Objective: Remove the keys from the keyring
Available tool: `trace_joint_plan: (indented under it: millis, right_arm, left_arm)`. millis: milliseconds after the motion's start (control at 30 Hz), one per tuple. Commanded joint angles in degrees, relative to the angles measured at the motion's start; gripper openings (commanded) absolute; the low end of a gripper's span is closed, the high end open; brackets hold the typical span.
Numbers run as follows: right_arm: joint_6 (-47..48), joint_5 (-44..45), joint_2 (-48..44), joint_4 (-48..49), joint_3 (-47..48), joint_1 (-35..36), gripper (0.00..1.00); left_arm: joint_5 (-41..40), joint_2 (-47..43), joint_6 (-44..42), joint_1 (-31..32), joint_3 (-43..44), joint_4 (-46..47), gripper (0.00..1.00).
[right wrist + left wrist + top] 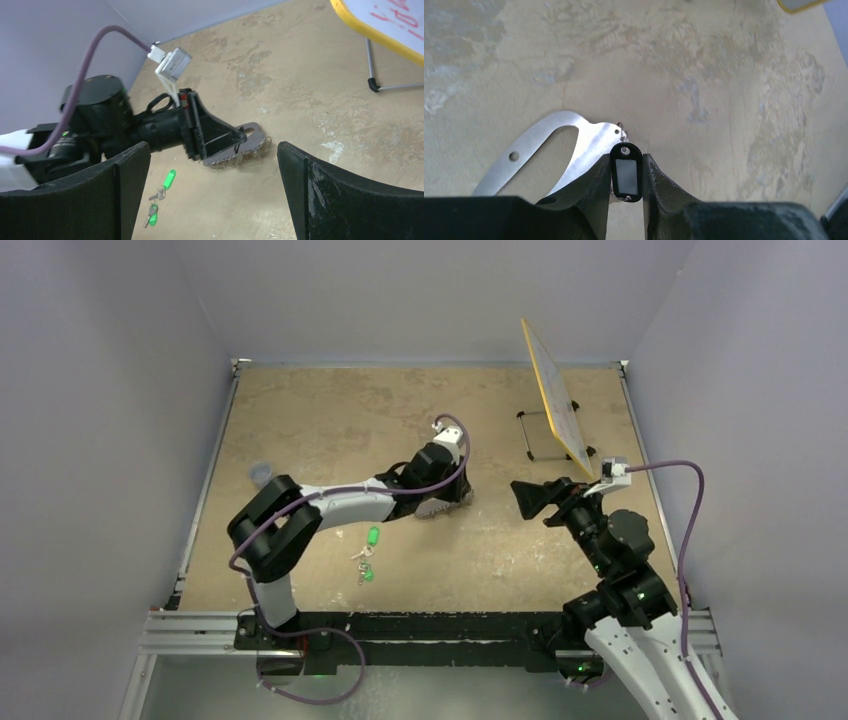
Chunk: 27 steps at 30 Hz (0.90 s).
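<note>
My left gripper draws the black tag, still hanging on the keyring by a small ring, back toward the green-tagged keys next, then opens.
The keyring is a flat pale silver loop lying on the tan table at mid-table. In the left wrist view the keyring lies left of the fingers, and a black key tag with a pale window hangs from a small ring at its tip. My left gripper is shut on that tag, low over the table. The right wrist view shows the keyring under the left gripper, with small rings and bits along its edge; no key is plain to see. My right gripper is open and empty to the right.
A bunch of keys with bright green tags lies apart, nearer the left arm's base, and shows in the right wrist view. A yellow-framed whiteboard on a wire stand stands at the back right. A small bluish object sits at the left edge.
</note>
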<state>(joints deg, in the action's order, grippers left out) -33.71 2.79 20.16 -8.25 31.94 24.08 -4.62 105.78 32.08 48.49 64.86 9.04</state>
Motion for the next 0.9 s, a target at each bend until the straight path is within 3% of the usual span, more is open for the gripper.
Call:
trace_joint_plan:
  millis: [0,200,400,600,867]
  right_arm:
    - [-1.9,-2.4,1.1,3.3,-1.9,0.2,0.99]
    - [-2.5,-6.9,6.2,8.0,-3.9,0.2,0.99]
    - [0.2,-13.3,17.0,14.2,-4.2,0.2,0.98]
    - [2.5,-19.3,28.7,21.6,-5.9,0.3,0.88]
    - [7.6,-23.2,40.9,25.0,-3.4,1.1,0.74]
  left_arm:
    - [1.2,-9.8,-2.8,1.2,-9.0,6.5,0.06]
    - [1.2,-16.4,-0.2,2.0,-22.0,10.1,0.08]
    - [1.5,-22.0,3.3,3.2,-30.9,12.7,0.11]
    - [2.2,-26.7,5.8,3.3,-35.7,13.9,0.14]
    - [2.2,-35.8,14.1,3.4,-45.5,14.4,0.31]
